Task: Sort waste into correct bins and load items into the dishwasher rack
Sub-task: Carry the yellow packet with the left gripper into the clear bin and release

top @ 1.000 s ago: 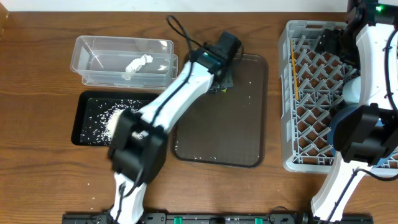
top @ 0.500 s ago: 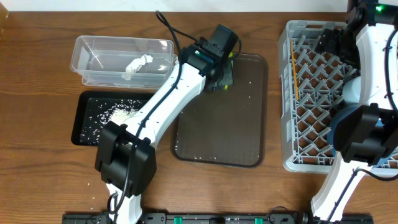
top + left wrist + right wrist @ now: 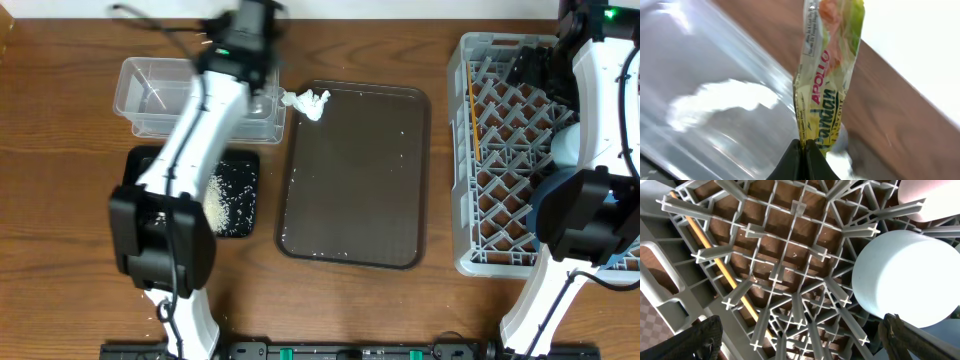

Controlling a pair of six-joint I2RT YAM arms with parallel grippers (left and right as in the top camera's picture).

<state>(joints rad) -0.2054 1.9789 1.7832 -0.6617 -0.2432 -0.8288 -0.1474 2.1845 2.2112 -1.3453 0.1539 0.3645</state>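
My left gripper goes to the left in the overhead view next, over the clear tub's bottom, to release the wrapper (image 3: 827, 85). The wrapper still hangs across the tub's side.
My left gripper (image 3: 802, 150) is shut on the yellow-green printed wrapper (image 3: 827, 85), which hangs above the clear tub (image 3: 700, 60). A white tissue (image 3: 720, 102) lies blurred inside the tub. In the overhead view the left gripper (image 3: 250, 25) is over the far edge of the clear tub (image 3: 150, 95). Another tissue (image 3: 308, 102) lies on the brown tray's far left corner. Rice (image 3: 228, 195) lies in the black tray (image 3: 140, 165). My right gripper (image 3: 805, 345) is open over the dishwasher rack (image 3: 785, 275), above the chopstick (image 3: 715, 260), a light-blue bowl (image 3: 910, 275) and a pink cup (image 3: 930, 195).
The brown serving tray (image 3: 355, 175) lies mid-table with a few scattered rice grains. The rack (image 3: 470, 240) fills the right side, with the chopstick (image 3: 472, 110) along its left edge. The right arm (image 3: 590, 110) reaches over the rack.
My left arm has swung left from the brown tray to over the clear tub, carrying the wrapper. A tissue now shows on the tray's corner. The right arm has not moved.
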